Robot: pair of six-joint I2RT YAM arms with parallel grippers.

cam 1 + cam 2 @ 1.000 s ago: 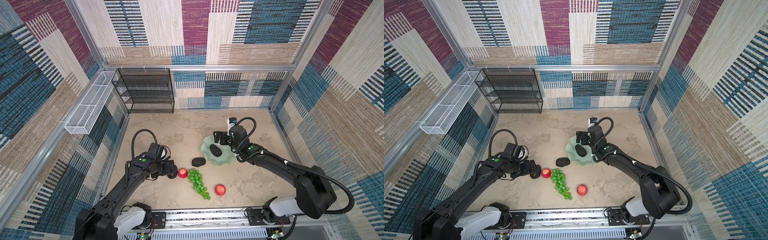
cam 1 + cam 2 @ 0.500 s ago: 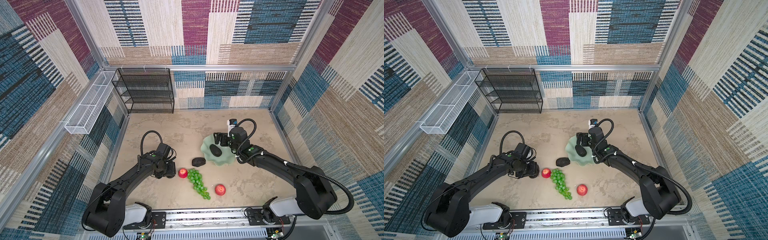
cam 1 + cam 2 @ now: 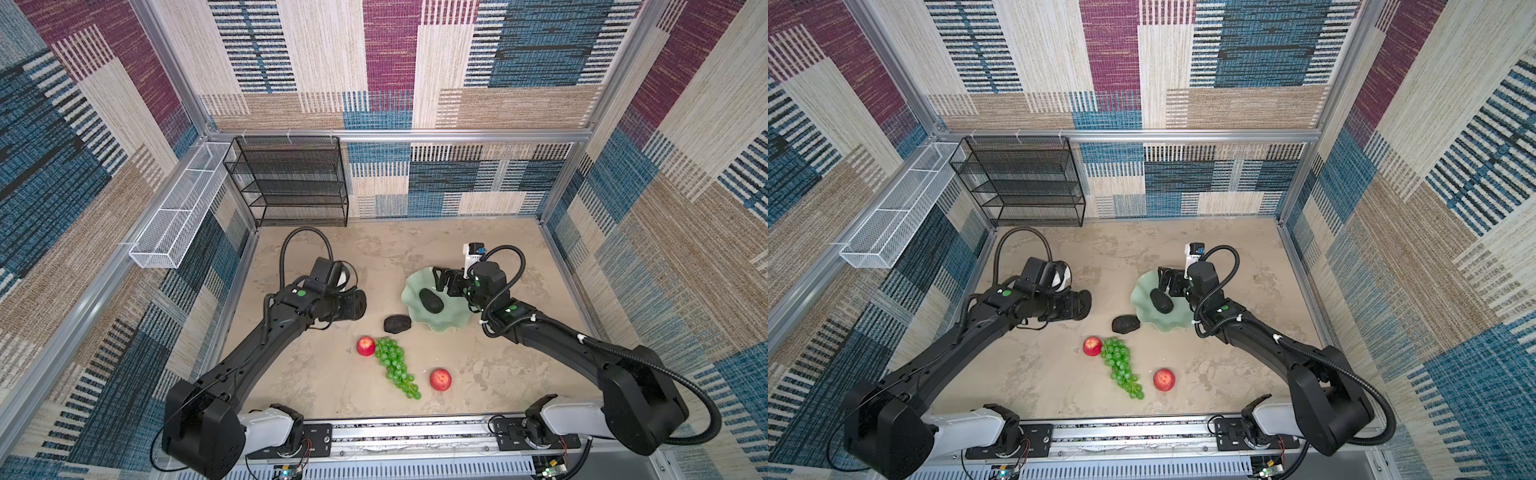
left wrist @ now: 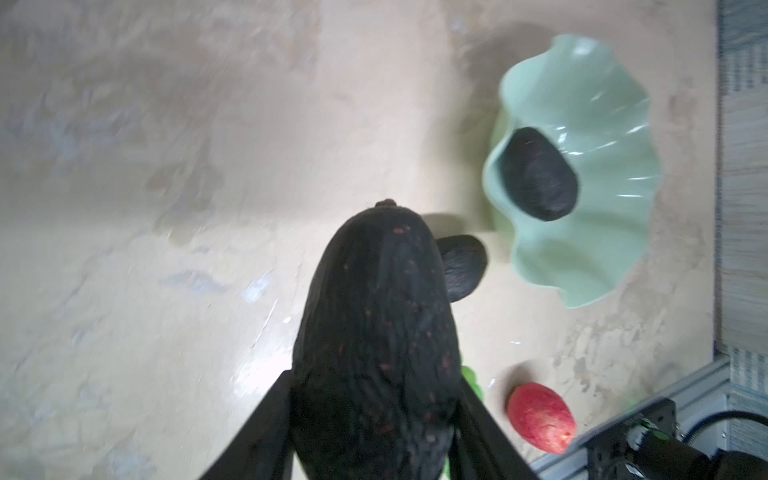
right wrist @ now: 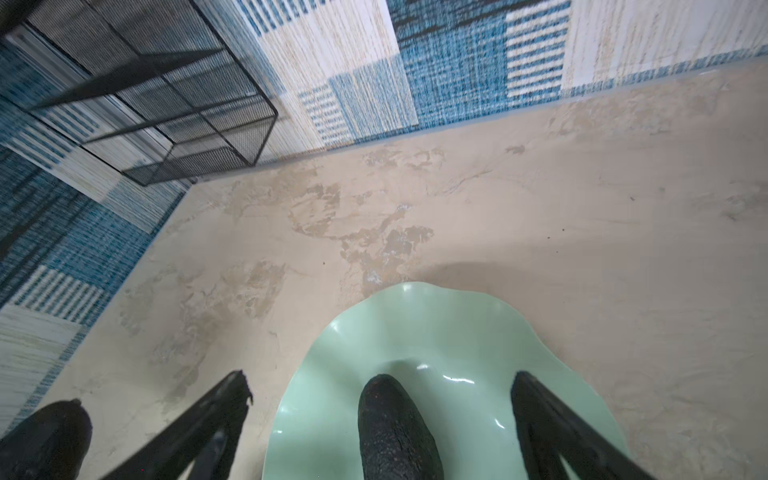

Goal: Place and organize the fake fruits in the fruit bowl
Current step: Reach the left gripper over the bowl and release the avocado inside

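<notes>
My left gripper is to move next over the fruit bowl [image 3: 453,320], past the second avocado, and go down to release onto the inside of the fruit bowl beyond it, because that part of the bowl is bare.
My left gripper [image 3: 353,305] [image 4: 374,374] is shut on a dark rough avocado [image 4: 378,340], held above the table left of the fruit bowl [image 3: 453,320] [image 3: 1177,322] [image 4: 602,249] [image 5: 415,324]. A second avocado [image 3: 431,300] [image 3: 1161,300] [image 4: 538,174] [image 5: 395,428] lies inside the bowl. My right gripper [image 3: 442,284] [image 5: 380,384] hangs open just over it, its fingers apart from it. A third avocado [image 3: 397,324] [image 4: 463,266] rests on the table by the bowl's front left rim. Two red apples [image 3: 365,346] [image 3: 440,379] and green grapes [image 3: 395,368] lie nearer the front.
A black wire rack [image 3: 291,183] stands against the back wall at the left. A white mesh basket [image 3: 178,208] hangs on the left wall. Patterned walls close in the beige table on three sides, and a metal rail [image 3: 395,432] runs along the front.
My left gripper closed on the avocado beside the left apple, then rose and moved back, away from the apple. The right gripper stayed open over the bowl.
</notes>
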